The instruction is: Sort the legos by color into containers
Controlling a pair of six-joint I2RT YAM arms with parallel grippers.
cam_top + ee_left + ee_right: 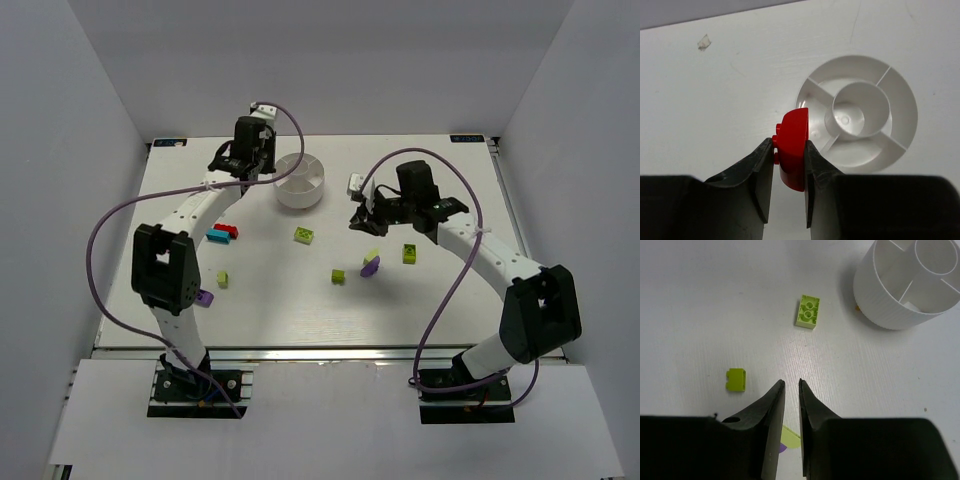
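Observation:
The left gripper will next move toward the dish and down over the empty wedge compartment closest to the red lego (pixel 283 178), and then it will open.
My left gripper (pixel 789 141) is shut on a red lego (pixel 792 145), held above the table just left of the round white dish (pixel 905 110) whose wedge compartments and central well are the containers. In the top view that gripper (pixel 262 170) hangs beside the dish (pixel 300 200). My right gripper (pixel 791 382) hovers over the table with its jaws a narrow gap apart and nothing between them. A lime lego (pixel 808 311) and a smaller lime one (pixel 736 379) lie ahead of it. A lime piece (pixel 792 436) lies on the table beneath its fingers.
Loose legos lie scattered: a red one (pixel 231 232) and a cyan one (pixel 216 237) side by side, lime ones (pixel 222 279) (pixel 410 253), and purple ones (pixel 370 267) (pixel 204 297). White walls enclose the table on three sides.

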